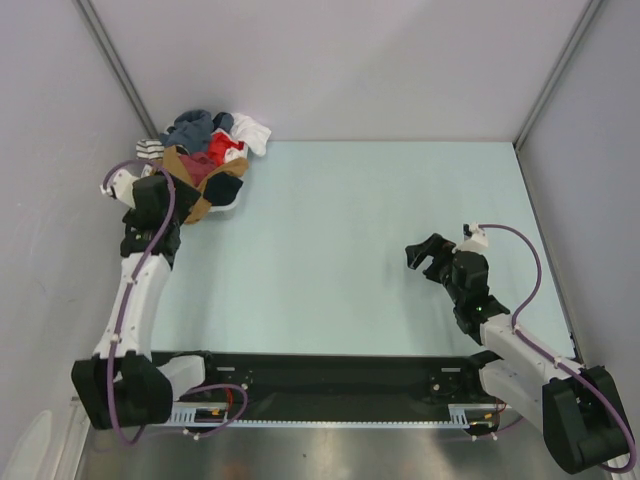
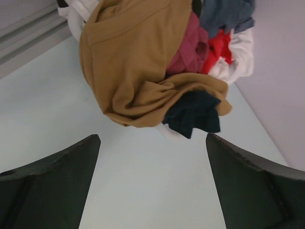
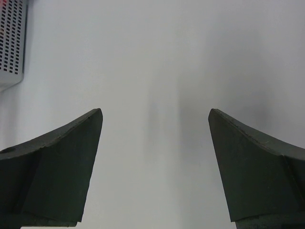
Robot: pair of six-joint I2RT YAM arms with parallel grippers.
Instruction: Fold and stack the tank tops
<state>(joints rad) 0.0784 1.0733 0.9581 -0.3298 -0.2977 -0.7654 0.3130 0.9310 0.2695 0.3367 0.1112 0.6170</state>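
Note:
The tan-brown tank top hangs uncovered over the front of the heap. My open left gripper will next move down and outward onto the tank top's near hanging part and close there.
The tank tops lie bunched in a heap of mixed clothes (image 1: 205, 160) at the table's far left corner. The tan-brown tank top (image 2: 128, 71) drapes over the front of the heap, and the dark maroon one (image 2: 186, 47) shows as a fold behind it. My left gripper (image 2: 152, 139) hovers just short of the heap, open, with only bare table between its fingers; from above it (image 1: 168, 200) sits at the heap's near-left edge. My right gripper (image 1: 426, 258) is far off at the right, open (image 3: 155, 113) and holding nothing above the table.
In the heap are also a dark navy piece (image 2: 193, 113), a red one (image 2: 219, 45), white cloth (image 2: 240, 55) and blue-grey cloth (image 2: 224, 14). Walls close the left, back and right sides. A white perforated box (image 3: 12, 43) shows in the right wrist view.

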